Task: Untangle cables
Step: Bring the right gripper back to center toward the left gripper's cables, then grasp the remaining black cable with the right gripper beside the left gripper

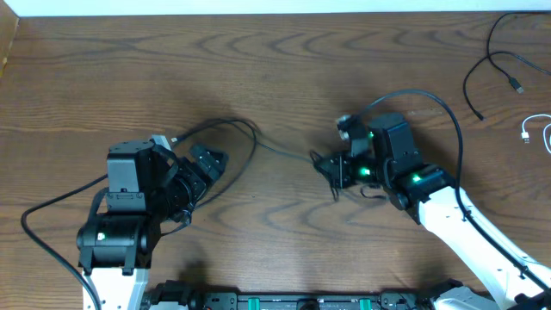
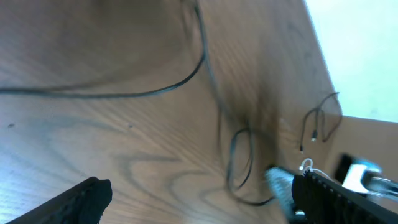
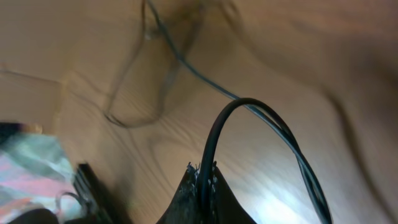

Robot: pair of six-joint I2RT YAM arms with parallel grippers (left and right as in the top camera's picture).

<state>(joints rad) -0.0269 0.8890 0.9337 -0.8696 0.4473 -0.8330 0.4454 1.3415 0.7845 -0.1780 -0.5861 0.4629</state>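
I will tip my left gripper down next and lower it onto the bend of the black cable's loop on my right gripper's side.
A thin black cable (image 1: 255,138) loops past my left arm and runs right across the wooden table (image 1: 284,69) to my right gripper (image 1: 332,170). In the right wrist view that gripper (image 3: 205,177) is shut on the black cable (image 3: 219,124), which arches up out of the fingertips and down to the right. My left gripper (image 1: 211,165) stands open beside the loop, with bare wood between its fingers (image 2: 84,198). The left wrist view shows the same cable (image 2: 186,79) and a small coil (image 2: 239,163). Another black cable (image 1: 488,62) and a white cable (image 1: 532,131) lie far right.
A thick black cord (image 1: 435,103) attached to the right arm arcs over its wrist. The left arm's own cord (image 1: 52,207) trails toward the front left. The table's back edge (image 1: 275,13) runs along the top.
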